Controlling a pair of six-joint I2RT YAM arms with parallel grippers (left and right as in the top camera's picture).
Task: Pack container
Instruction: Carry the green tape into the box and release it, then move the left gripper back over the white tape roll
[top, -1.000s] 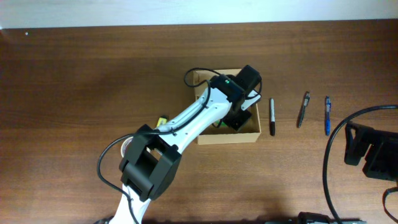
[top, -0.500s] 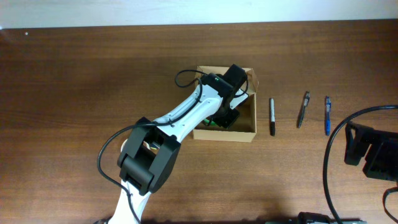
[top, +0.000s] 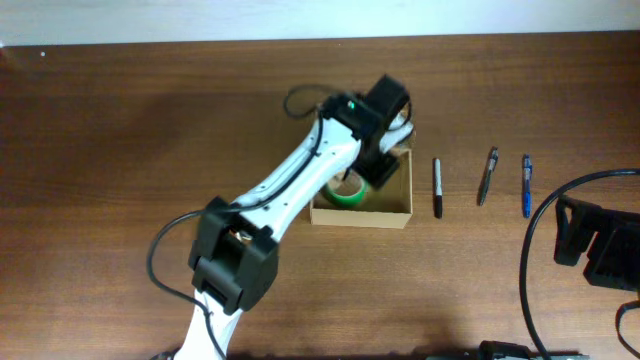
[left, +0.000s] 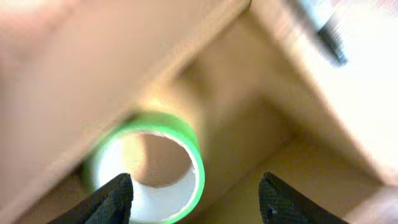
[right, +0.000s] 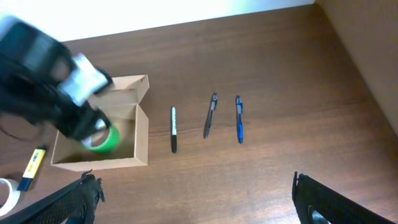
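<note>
I should move my left gripper back off the box next, then down onto the side of the white tape roll by the yellow marker, because that roll is outside the box.
The container (top: 360, 218) is a tan cardboard box, its flap open at the far side. A green tape roll (top: 347, 192) lies inside it on the left. My left gripper (top: 383, 160) hangs over the box's far right part. In the left wrist view its jaws (left: 196, 202) are open, with the green tape roll (left: 149, 168) loose below them on the box floor against a cardboard wall (left: 280, 112). My right gripper (right: 196, 199) is open and empty at the right, well away from the container (right: 142, 134) and the tape roll (right: 99, 138).
A black marker (top: 437, 187), a dark pen (top: 487, 176) and a blue pen (top: 526, 185) lie in a row right of the box. In the right wrist view a yellow marker (right: 31, 168) and a white tape roll (right: 6, 193) lie left of the box.
My left gripper has gone from shut to open and let go of the green tape roll, which now lies in the box. The left arm shifted toward the box's far side. The right arm has not moved.
</note>
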